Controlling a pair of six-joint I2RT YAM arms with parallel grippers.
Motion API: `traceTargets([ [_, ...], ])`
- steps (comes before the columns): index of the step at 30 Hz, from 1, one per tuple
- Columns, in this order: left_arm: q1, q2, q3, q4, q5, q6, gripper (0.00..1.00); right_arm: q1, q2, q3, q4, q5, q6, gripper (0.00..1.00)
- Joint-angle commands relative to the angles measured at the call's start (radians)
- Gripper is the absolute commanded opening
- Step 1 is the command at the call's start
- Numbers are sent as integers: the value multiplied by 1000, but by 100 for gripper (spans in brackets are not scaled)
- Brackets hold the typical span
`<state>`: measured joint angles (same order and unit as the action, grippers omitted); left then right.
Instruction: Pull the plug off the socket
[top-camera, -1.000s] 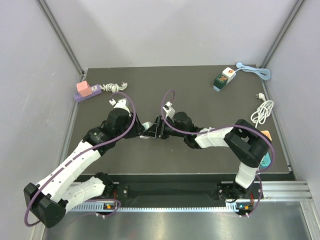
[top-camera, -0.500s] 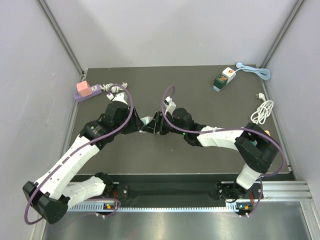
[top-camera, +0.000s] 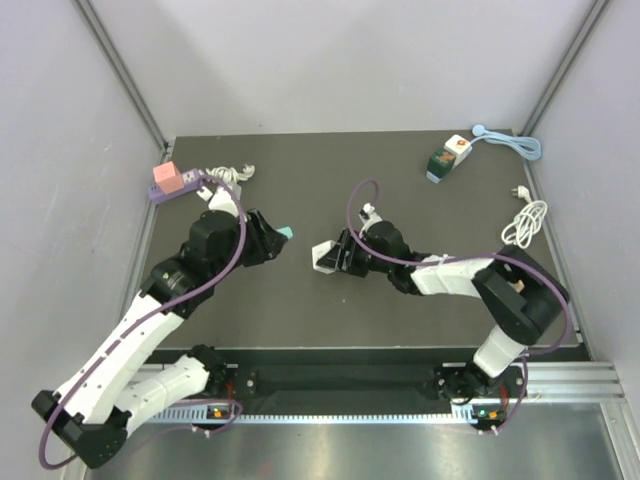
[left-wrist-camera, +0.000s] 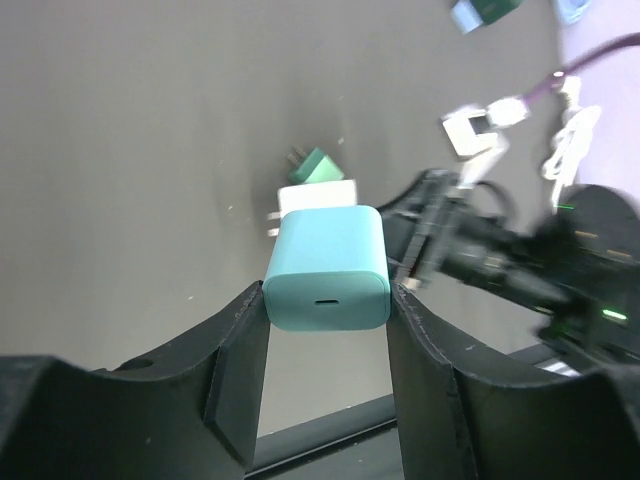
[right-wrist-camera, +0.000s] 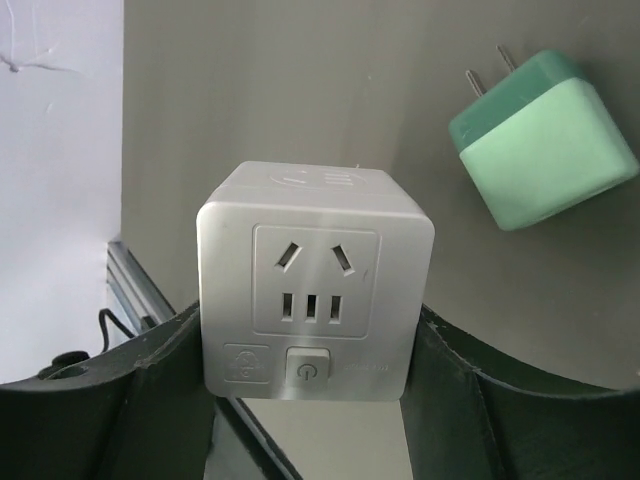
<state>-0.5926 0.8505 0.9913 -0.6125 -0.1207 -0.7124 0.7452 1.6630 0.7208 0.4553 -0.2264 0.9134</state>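
The plug is already clear of the socket, so my left gripper should next move down to the tabletop (top-camera: 314, 278) beside the green plug and release the teal block.
The plug (left-wrist-camera: 327, 265) is a teal block with a small port in its near end. My left gripper (left-wrist-camera: 327, 292) is shut on its two sides. In the top view the plug (top-camera: 286, 232) sticks out past the left gripper (top-camera: 277, 236), left of the table's middle. The socket (right-wrist-camera: 315, 290) is a white cube with empty holes and a power button on the face towards the camera. It sits between the fingers of my right gripper (right-wrist-camera: 308, 318), which is shut on it. From above, a bare gap separates the plug from the socket (top-camera: 324, 257) and the right gripper (top-camera: 333, 258).
A green plug (right-wrist-camera: 540, 145) with two bare prongs shows past the socket's upper right. A purple power strip (top-camera: 175, 182) and a white cable (top-camera: 228, 173) lie at the back left. A green-white box (top-camera: 447, 158) and a coiled white cable (top-camera: 525, 222) lie at the right.
The two grippers met at mid-table a second ago and have drawn apart. The left moved up-left with the plug and the right moved slightly right with the socket.
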Motion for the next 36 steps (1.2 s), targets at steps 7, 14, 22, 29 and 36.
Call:
traceTargets([
  [7,-3,212,15,45,153,5,0,-108,-388,-7,-269,220,-206,0],
  [14,-7,387,3,180,229,24,0,-240,-688,-87,-423,266,-298,0],
  [22,-84,305,-291,597,-94,116,0,-265,-795,-176,-431,196,-294,0],
  [29,-125,370,-436,908,-191,192,0,-264,-766,-185,-383,128,-280,0],
  [36,-139,513,-395,976,-180,231,0,-262,-714,-208,-323,62,-254,0],
])
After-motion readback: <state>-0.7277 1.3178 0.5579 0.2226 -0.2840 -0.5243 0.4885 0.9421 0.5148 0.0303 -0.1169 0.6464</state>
